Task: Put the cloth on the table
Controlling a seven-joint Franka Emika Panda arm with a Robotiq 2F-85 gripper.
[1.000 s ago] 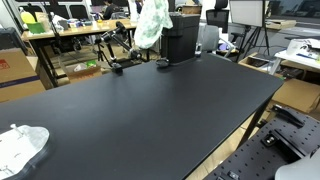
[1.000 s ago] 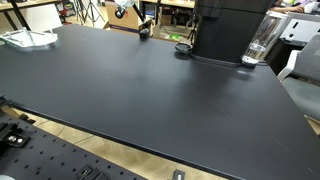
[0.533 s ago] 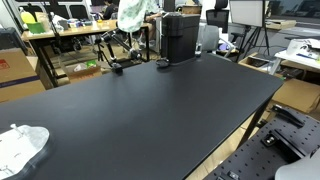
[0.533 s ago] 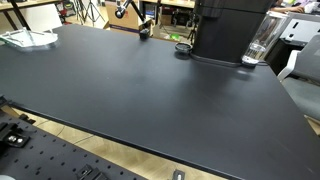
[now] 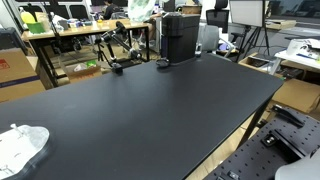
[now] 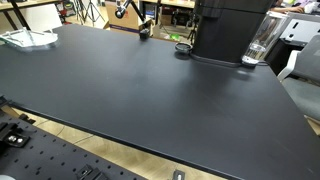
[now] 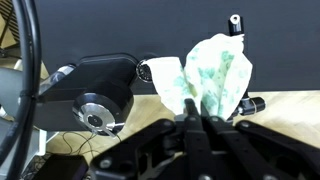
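Next, my gripper carries the cloth over the bare table before the black box-shaped machine, lowers and releases, since that lies below it, in from the table's far edge.
In the wrist view my gripper (image 7: 196, 116) is shut on a white cloth with pale green print (image 7: 212, 76), which bunches up out of the fingers. Below it lie the black table (image 7: 90, 30) and a black machine base. In an exterior view only the cloth's lower part (image 5: 140, 8) shows at the top edge, hanging high above the far end of the black table (image 5: 150, 115); the gripper itself is out of that view. In an exterior view (image 6: 140, 90) of the table, neither cloth nor gripper shows.
A clear plastic piece (image 5: 22, 146) lies at a table corner, also in an exterior view (image 6: 28, 38). A black box-shaped machine (image 5: 178, 38) (image 6: 230, 30) stands at the far edge with a clear cup (image 6: 258, 42). Small black parts (image 5: 116, 66) lie nearby.
The held cloth has moved up and to the left, from hanging in front of the black machine to almost out of the top of the exterior view.
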